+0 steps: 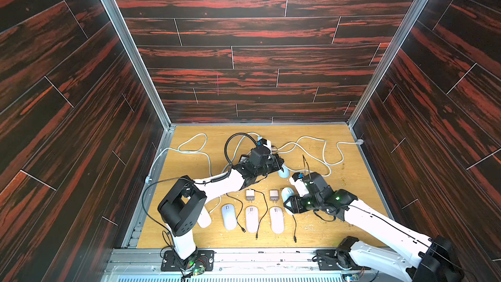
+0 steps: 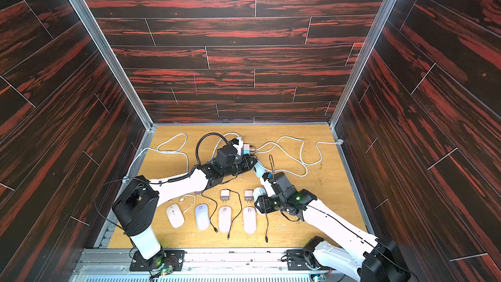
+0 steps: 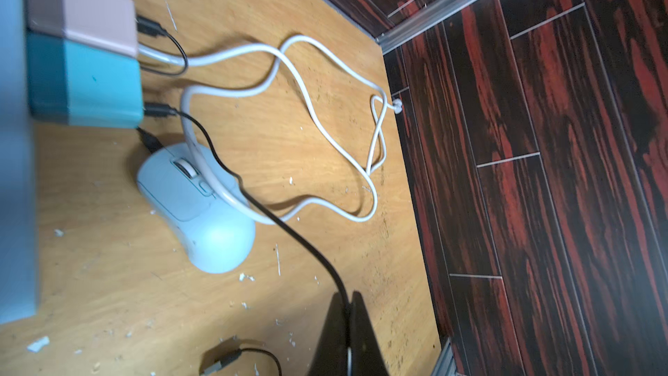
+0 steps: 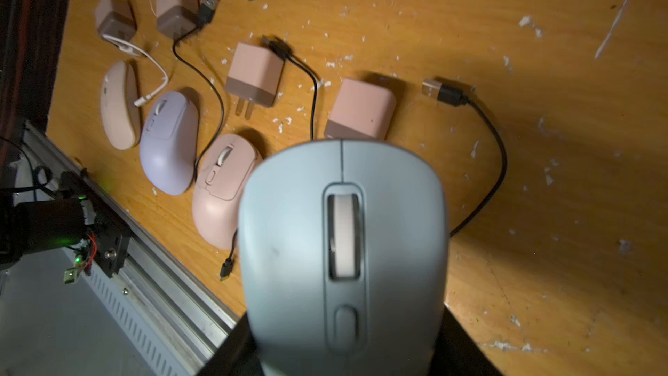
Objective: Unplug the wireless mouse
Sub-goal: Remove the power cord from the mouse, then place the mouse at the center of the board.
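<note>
The right gripper next draws back and down to the bare tabletop beside the front row's last cable and releases the mouse there, since that spot lies clear.
A light-blue wireless mouse (image 3: 197,207) lies on the wooden tabletop in front of a teal charger (image 3: 86,81), with a black plug (image 3: 149,141) at its nose. A black cable (image 3: 289,233) runs from the charger over the mouse into my left gripper (image 3: 347,298), which is shut on it. In both top views that gripper (image 1: 280,162) (image 2: 253,162) sits beside this mouse (image 1: 283,172) (image 2: 260,170). My right gripper (image 4: 343,338) (image 1: 288,205) is shut on a second light-blue mouse (image 4: 339,240) (image 1: 287,193), a finger on each flank; no cable shows on it.
Several pink and lilac mice (image 1: 252,219) lie in a row near the front rail, with pink chargers (image 1: 250,194) and loose black cables (image 1: 264,212) among them. A power strip (image 1: 267,143) and looping white cord (image 1: 325,155) lie at the back. Dark walls enclose the tabletop.
</note>
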{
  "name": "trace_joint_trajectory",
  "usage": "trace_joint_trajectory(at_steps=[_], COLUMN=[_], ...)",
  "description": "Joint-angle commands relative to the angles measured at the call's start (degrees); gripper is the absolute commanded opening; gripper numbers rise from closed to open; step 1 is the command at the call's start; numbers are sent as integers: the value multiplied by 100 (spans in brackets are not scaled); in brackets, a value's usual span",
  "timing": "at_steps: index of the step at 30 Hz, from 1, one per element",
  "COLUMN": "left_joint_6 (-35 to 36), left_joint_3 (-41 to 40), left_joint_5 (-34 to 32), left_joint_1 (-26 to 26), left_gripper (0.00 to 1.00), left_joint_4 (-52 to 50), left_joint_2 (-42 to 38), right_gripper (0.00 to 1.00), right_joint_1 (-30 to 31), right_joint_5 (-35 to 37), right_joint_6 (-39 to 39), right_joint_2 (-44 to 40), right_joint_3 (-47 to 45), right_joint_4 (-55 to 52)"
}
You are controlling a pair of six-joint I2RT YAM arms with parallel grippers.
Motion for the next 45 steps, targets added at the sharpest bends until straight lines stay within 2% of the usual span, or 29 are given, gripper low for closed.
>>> trace_joint_trajectory(at_steps=[1, 7, 15, 20, 28, 30, 36, 41, 42, 45], left_joint_6=[68, 33, -18, -17, -46, -47, -62, -57, -51, -25], left_joint_3=[134, -42, -145, -246, -262, -256, -292, -306, -314, -391], left_joint_5=[-34, -72, -21, -69, -18, -34, -54, -51, -52, -37], left_joint_1=[-13, -18, -13, -13, -13, -13, -13, -13, -13, -13], left_gripper=[0, 0, 0, 0, 0, 0, 0, 0, 0, 0], left_joint_4=[75, 119, 162, 198, 227, 207, 196, 148, 112, 98], left_joint_2=[4, -39, -65, -114, -79, -76, -86, -80, -73, -105], right_gripper=[0, 0, 0, 11, 19, 27, 61, 78, 86, 89], right_joint_1=[114, 125, 133, 133, 366, 463, 640, 643, 638, 639], right_joint_5=[501, 1354, 1565, 1685, 1482, 1482, 1624, 1701, 1734, 1919], right_joint_6=[512, 1387, 1847, 2149, 1924, 1910, 2034, 2127, 2148, 2295], right_joint_2=[-113, 1, 630, 604, 961, 1068, 1141, 990, 954, 822], right_joint_3=[-69, -104, -276, -532, -544, -544, -535, -502, -494, -415], right_joint_4=[-379, -1143, -1149, -1250, -821, -808, -807, -832, -861, -1058])
